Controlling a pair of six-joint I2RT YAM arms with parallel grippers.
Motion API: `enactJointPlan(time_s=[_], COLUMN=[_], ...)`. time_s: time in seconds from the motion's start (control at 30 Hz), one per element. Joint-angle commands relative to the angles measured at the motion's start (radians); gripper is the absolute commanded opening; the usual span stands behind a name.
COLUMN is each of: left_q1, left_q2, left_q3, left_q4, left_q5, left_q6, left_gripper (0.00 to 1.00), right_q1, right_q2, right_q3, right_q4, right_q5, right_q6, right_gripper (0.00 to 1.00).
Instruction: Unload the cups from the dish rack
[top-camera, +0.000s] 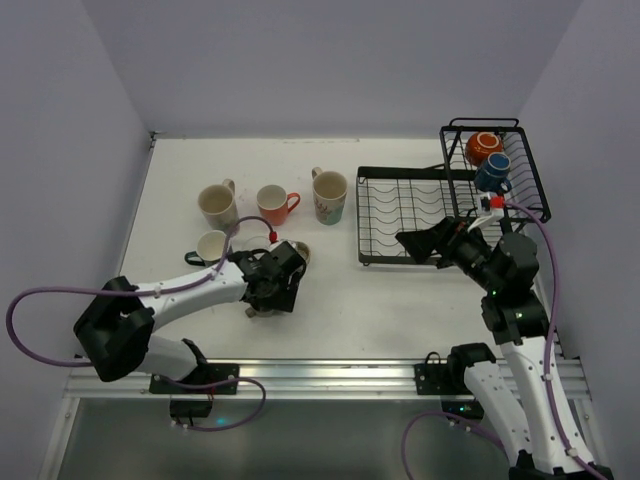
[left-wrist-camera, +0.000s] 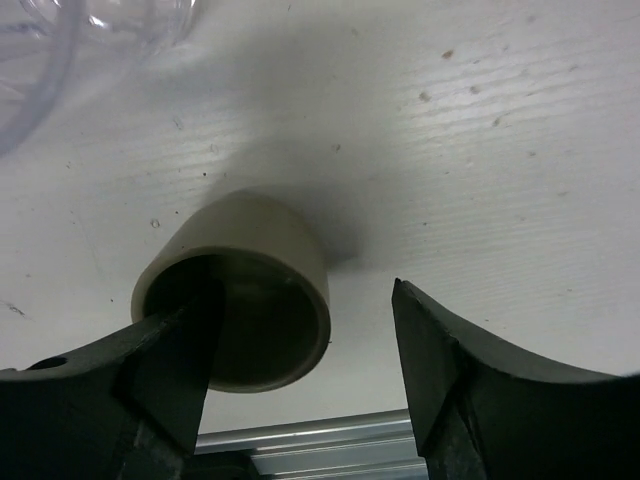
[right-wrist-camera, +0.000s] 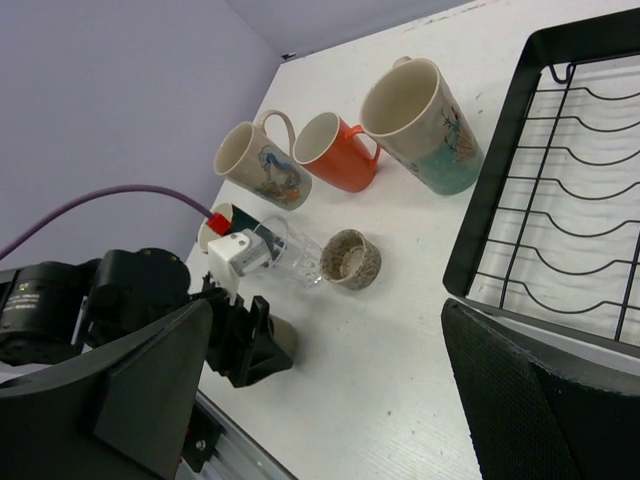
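Note:
The blue cup's body (top-camera: 492, 172) sits nearer than the orange-red cup. Next, my right gripper rises, turns outward over the raised basket and lowers to close around the blue cup's body.
My left gripper (top-camera: 268, 296) is open low over the table. A beige cup (left-wrist-camera: 240, 290) stands upright there; one finger (left-wrist-camera: 170, 370) is at its mouth and the other stands apart from it. My right gripper (top-camera: 420, 245) is open and empty at the front edge of the black wire dish rack (top-camera: 400, 215). An orange-red cup (top-camera: 482, 147) and a blue cup (top-camera: 493, 170) sit in the raised basket (top-camera: 530, 185). On the table stand a patterned cream mug (top-camera: 217, 205), an orange-red mug (top-camera: 272, 203) and a tall patterned mug (top-camera: 329, 195).
Near the left gripper are a dark green cup with a cream inside (right-wrist-camera: 215, 225), a clear glass (right-wrist-camera: 290, 255) and a speckled cup (right-wrist-camera: 350, 258). The rack's flat tray (right-wrist-camera: 500, 170) holds no cups. The table's metal front rail (left-wrist-camera: 330, 440) is just on the near side of the beige cup.

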Motion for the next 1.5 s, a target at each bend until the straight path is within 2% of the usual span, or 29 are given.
enactJointPlan(time_s=[0.0,0.17,0.27,0.37,0.47,0.5,0.63,0.73,0.87,0.93,1.17,1.47], left_q1=[0.006,0.0,-0.021,-0.038,-0.04,-0.041,-0.041,-0.041,-0.04,-0.04,-0.04,-0.041], left_q2=[-0.077,-0.173,-0.268,-0.391,-0.517,-0.542,-0.661,-0.698,-0.726,-0.74,-0.755,-0.757], left_q3=[0.101,0.221,0.259,0.227,0.151,0.116,0.042,-0.003,-0.017,-0.024,-0.035,-0.047], left_q4=[-0.025,-0.009,0.086,0.282,0.387,0.398,0.404,0.412,0.403,0.404,0.403,0.41], left_q5=[-0.027,0.025,0.092,0.175,0.186,0.183,0.126,0.098,0.094,0.114,0.114,0.128], left_q6=[0.028,0.101,0.182,0.274,0.342,0.36,0.448,0.479,0.489,0.499,0.491,0.485], left_gripper=[0.74,0.8,0.82,0.85,0.88,0.89,0.92,0.92,0.93,0.93,0.93,0.95], right_q1=[0.004,0.009,0.009,0.009,0.006,0.004,-0.022,-0.062,-0.126,-0.168,-0.245,-0.261], right_q2=[0.014,0.033,0.076,0.138,0.203,0.225,0.325,0.408,0.539,0.617,0.797,0.88], right_q3=[0.003,0.058,0.138,0.272,0.394,0.443,0.532,0.59,0.668,0.716,0.822,0.822], right_q4=[0.055,0.036,-0.006,-0.106,-0.169,-0.183,-0.211,-0.217,-0.218,-0.229,-0.298,-0.318], right_q5=[-0.041,0.003,0.066,0.128,0.332,0.445,0.72,0.866,0.983,0.991,0.836,0.739], right_q6=[0.034,0.039,0.008,-0.071,-0.137,-0.16,-0.205,-0.246,-0.314,-0.354,-0.365,-0.383], right_gripper=[0.99,0.99,0.98,0.99,0.96,0.96,0.92,0.89,0.9,0.93,0.99,0.99])
